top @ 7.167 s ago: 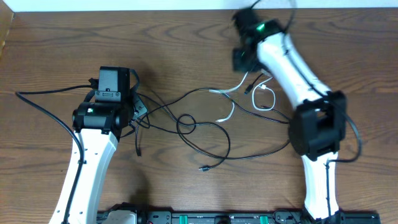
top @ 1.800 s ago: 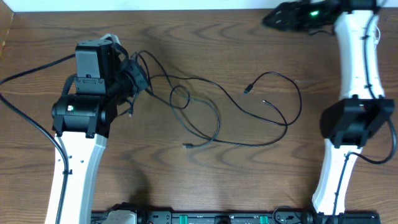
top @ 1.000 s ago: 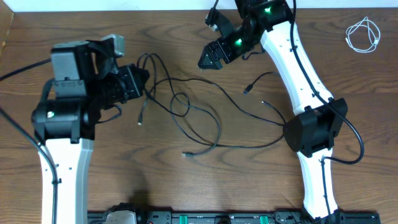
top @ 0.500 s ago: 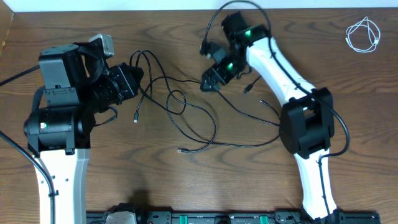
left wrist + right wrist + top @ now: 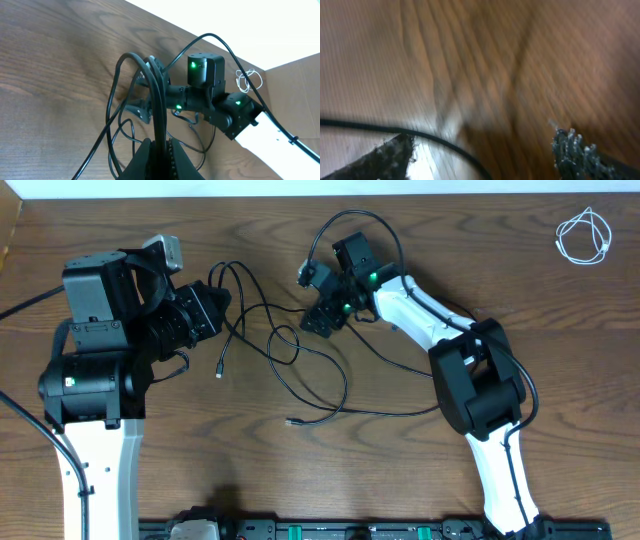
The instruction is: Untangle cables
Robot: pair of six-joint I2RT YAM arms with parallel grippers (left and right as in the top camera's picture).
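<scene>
I will next keep my right gripper low over the tabletop and close its open fingers around the part of the black cable [image 5: 456, 149] between them, because it already crosses their gap.
Thin black cables [image 5: 300, 355] lie tangled in loops across the middle of the table, with loose end plugs at the front [image 5: 292, 423] and left [image 5: 219, 372]. My left gripper [image 5: 214, 310] is shut on a bundle of these black strands; in the left wrist view its fingers [image 5: 150, 155] pinch the strands [image 5: 160, 100], which rise away from it. My right gripper [image 5: 310, 300] hovers open just right of the tangle's upper loops. In the blurred right wrist view one black cable [image 5: 445, 141] runs between its fingers [image 5: 572, 150]. The short white cable [image 5: 583, 235] lies coiled apart at the far right.
The right arm's own thick black wire [image 5: 350, 225] arcs over the table behind the gripper. A cardboard edge [image 5: 295, 80] and a white wall border the table's far side. The arm bases stand along the front edge [image 5: 320, 530].
My right arm has swung left and down towards the tangle, its open gripper now by the upper loops. The left gripper rose with its strands, then held still.
</scene>
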